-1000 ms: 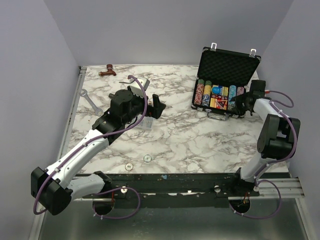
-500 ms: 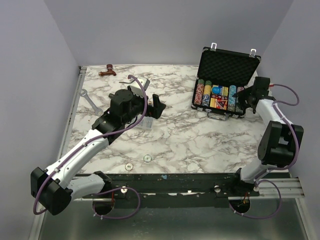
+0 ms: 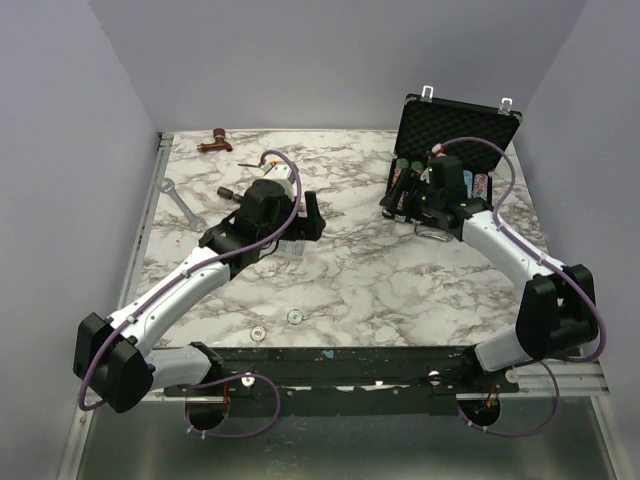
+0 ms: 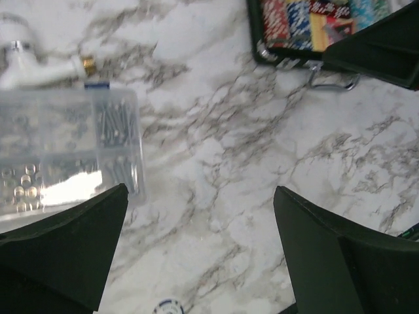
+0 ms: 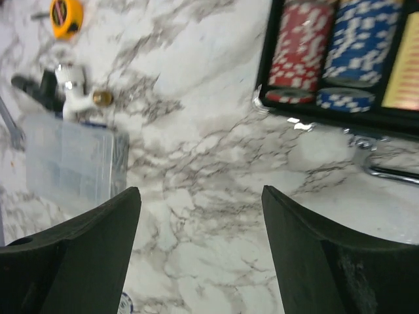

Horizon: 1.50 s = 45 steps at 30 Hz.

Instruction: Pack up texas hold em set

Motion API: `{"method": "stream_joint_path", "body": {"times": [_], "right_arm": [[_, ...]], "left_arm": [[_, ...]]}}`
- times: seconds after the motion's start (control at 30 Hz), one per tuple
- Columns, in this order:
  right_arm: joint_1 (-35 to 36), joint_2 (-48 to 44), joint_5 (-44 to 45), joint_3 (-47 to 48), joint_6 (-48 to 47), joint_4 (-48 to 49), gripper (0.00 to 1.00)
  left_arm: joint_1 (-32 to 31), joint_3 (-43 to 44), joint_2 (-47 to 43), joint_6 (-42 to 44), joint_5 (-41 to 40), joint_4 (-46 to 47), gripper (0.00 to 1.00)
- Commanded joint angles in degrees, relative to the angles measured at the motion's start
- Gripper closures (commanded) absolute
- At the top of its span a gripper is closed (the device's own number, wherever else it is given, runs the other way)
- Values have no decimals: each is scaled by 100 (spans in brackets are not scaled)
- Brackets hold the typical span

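My left gripper moves back, down onto the loose chip nearest the table's front edge (image 3: 258, 333) next, because it lies on the table outside the poker case (image 3: 458, 128).
The black poker case (image 3: 458, 128) stands open at the back right, its foam lid upright. Its rows of chips are partly hidden by my right arm. In the right wrist view the red chips (image 5: 300, 44) and blue chips (image 5: 360, 38) lie in the case's front left corner. My right gripper (image 3: 393, 200) is open and empty over bare marble (image 5: 200, 190), just left of that corner. My left gripper (image 3: 312, 213) is open and empty above the table's middle (image 4: 200, 191). Two loose chips (image 3: 295, 317) (image 3: 258, 333) lie near the front edge.
A clear compartment box (image 4: 65, 150) (image 5: 75, 160) lies by my left gripper, with a white fitting (image 4: 39, 62) behind it. A yellow tape measure (image 5: 67, 16) lies further back. A wrench (image 3: 180, 200) and a red tool (image 3: 213, 143) lie at the far left.
My right arm has swung left from the case's right side, across its front, to its front left corner. My left arm has shifted slightly to the right.
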Motion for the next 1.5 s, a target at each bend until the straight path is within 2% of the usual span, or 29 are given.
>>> {"method": "stream_joint_path", "body": {"times": [0.0, 0.17, 0.33, 0.53, 0.63, 0.77, 1.0, 1.47], "right_arm": [[495, -112, -118, -425, -562, 303, 22], [725, -3, -583, -571, -516, 593, 22], [766, -53, -1017, -704, -378, 845, 22], [784, -508, -1081, -938, -319, 948, 22], [793, -708, -1059, -958, -320, 929, 22], [795, -802, -1082, -941, -304, 877, 23], [796, -742, -1145, -954, -268, 934, 24], [797, -655, -1154, -977, -233, 978, 26]], "left_arm": [[-14, -925, -424, -1652, -685, -1043, 9], [9, -1768, -884, -3333, -952, -2410, 8], [9, -2107, -1193, -4614, -947, -3349, 6], [123, -2360, -951, -5906, -860, -4302, 5], [123, -2420, -829, -6121, -824, -4323, 6], [115, -2600, -698, -6279, -739, -4278, 16], [98, -2645, -382, -6064, -533, -4059, 20], [96, -2400, 67, -5698, -447, -3829, 38]]}}
